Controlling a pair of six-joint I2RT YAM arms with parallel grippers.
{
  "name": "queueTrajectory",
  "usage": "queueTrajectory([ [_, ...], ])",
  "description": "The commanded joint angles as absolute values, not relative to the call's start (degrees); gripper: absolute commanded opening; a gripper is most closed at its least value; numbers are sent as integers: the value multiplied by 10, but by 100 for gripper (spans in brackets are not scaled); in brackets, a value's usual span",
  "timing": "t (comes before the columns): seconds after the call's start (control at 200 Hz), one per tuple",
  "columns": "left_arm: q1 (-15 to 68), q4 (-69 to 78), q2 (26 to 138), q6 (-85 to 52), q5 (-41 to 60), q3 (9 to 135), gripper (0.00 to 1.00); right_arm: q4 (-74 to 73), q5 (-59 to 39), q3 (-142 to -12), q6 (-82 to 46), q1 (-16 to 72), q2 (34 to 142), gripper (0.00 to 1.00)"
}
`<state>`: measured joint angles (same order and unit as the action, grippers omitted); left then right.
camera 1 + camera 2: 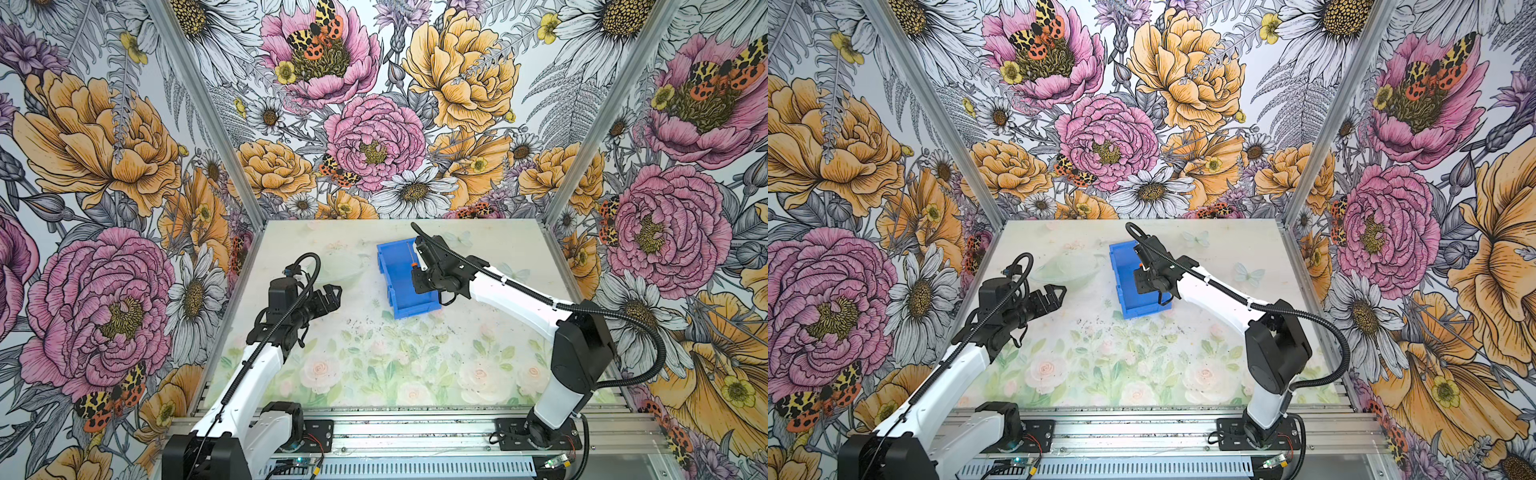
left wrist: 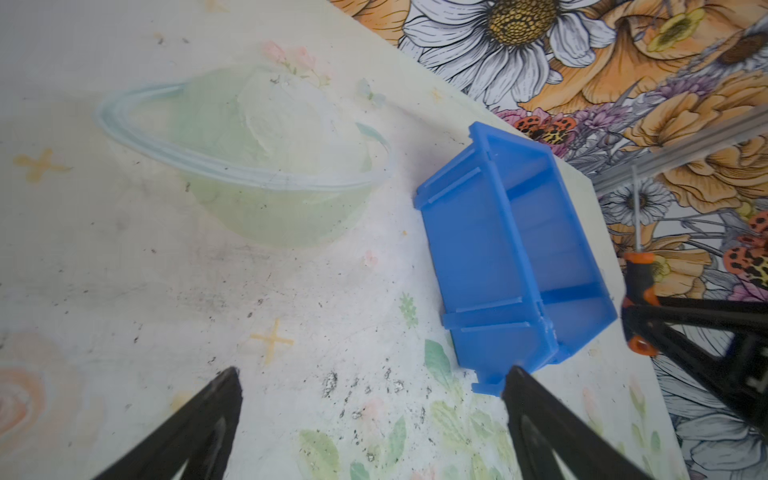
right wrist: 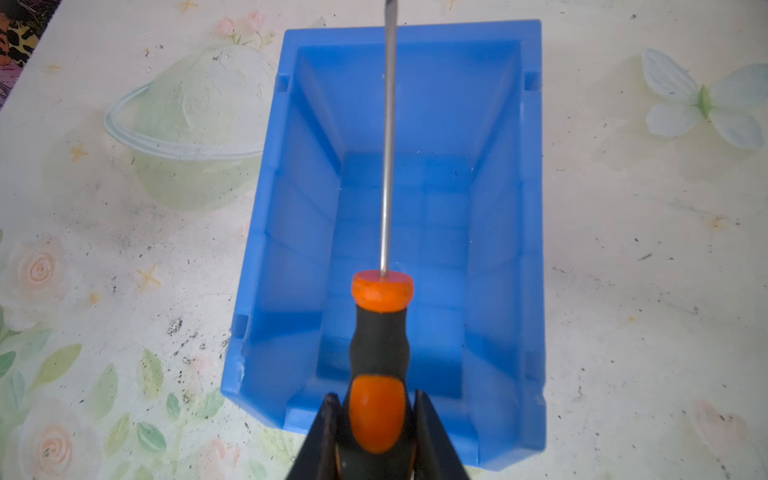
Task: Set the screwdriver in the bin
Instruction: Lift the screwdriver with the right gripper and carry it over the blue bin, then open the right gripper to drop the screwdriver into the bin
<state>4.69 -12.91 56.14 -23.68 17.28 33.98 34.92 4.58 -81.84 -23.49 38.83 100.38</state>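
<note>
The bin's bare bottom lies open below my right gripper, so my right gripper will move down toward it next and let go of the screwdriver's orange-and-black handle over it.
The blue bin (image 1: 392, 291) (image 1: 1121, 282) stands on the table's far middle, its low lip toward the front. My right gripper (image 1: 417, 270) (image 3: 374, 399) hangs above the bin's open top, shut on the orange-and-black handle of the screwdriver (image 3: 380, 332) (image 2: 640, 282). The thin shaft points along the bin's length toward its far wall. The bin (image 3: 291, 249) has nothing inside. To the left of the bin, apart from it, my left gripper (image 1: 334, 293) (image 1: 1059, 293) (image 2: 372, 374) stands open and holds nothing; the bin (image 2: 469, 249) shows beside one of its fingers.
The table mat (image 1: 374, 365) carries faded flower, planet and butterfly prints and dark specks. Flower-patterned walls (image 1: 124, 166) close the left, back and right sides. An aluminium rail (image 1: 415, 432) with both arm bases runs along the front edge.
</note>
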Motion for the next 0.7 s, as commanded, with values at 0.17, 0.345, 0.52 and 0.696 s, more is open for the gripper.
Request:
queueTrajectory([
  [0.17, 105, -40, 553, -213, 268, 340, 99, 346, 66, -855, -256, 377, 1048, 0],
  [0.345, 129, -27, 563, -213, 280, 337, 99, 347, 62, -873, -265, 375, 1084, 0],
  [0.52, 132, -33, 563, -214, 278, 337, 99, 346, 52, -887, -272, 374, 1116, 0],
  [0.696, 133, -43, 558, -210, 264, 338, 99, 346, 52, -895, -277, 375, 1130, 3],
])
